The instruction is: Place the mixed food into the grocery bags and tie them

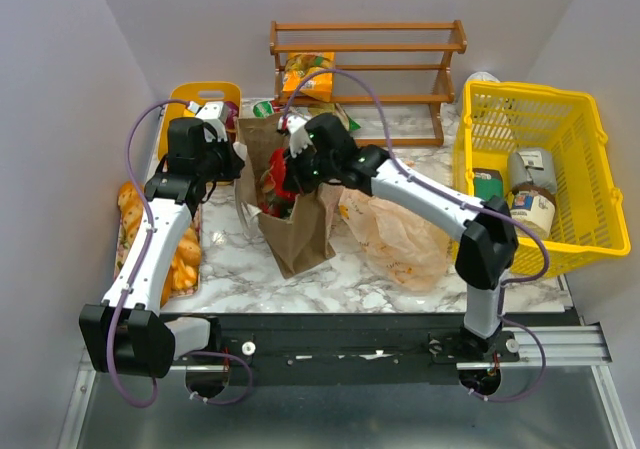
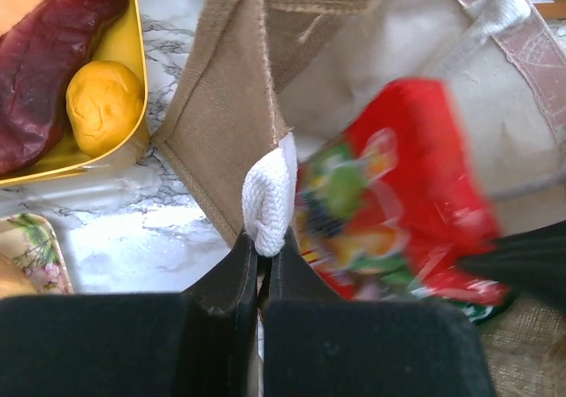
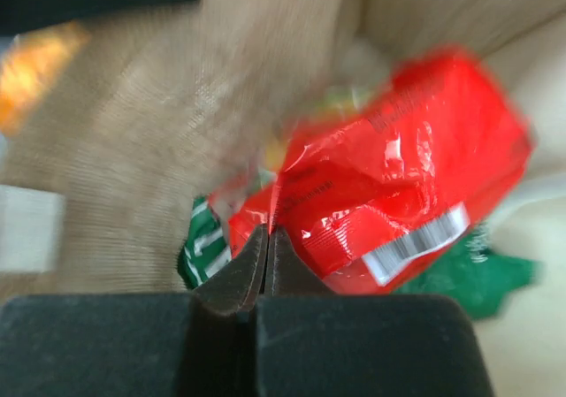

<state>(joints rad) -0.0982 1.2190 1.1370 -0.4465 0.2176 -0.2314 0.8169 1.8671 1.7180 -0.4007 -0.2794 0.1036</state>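
The peach plastic bag (image 1: pixel 396 235) lies to the right of my left gripper in the top view, so I will pull the tote (image 1: pixel 300 231) by its handle toward it, then let go.
The tan jute tote (image 1: pixel 300 231) stands open at the table's middle. My left gripper (image 1: pixel 226 155) is shut on its white handle (image 2: pixel 270 195) at the tote's left rim and holds that side up; in the left wrist view the gripper (image 2: pixel 263 243) pinches the handle's loop. My right gripper (image 1: pixel 291 175) is over the tote's mouth, and in its wrist view the gripper (image 3: pixel 269 234) is shut on the edge of the red snack packet (image 3: pixel 398 194). The packet hangs inside the tote (image 2: pixel 398 194). A dark green packet (image 3: pixel 205 252) lies under it. The peach plastic bag (image 1: pixel 396 235) lies slumped right of the tote.
A yellow mesh basket (image 1: pixel 575 129) with jars stands at the right. A wooden rack (image 1: pixel 366 67) stands at the back. A yellow tray (image 2: pixel 131 79) with a dark red piece and an orange ball is at the back left. Bread-like food (image 1: pixel 130 219) lies along the left edge.
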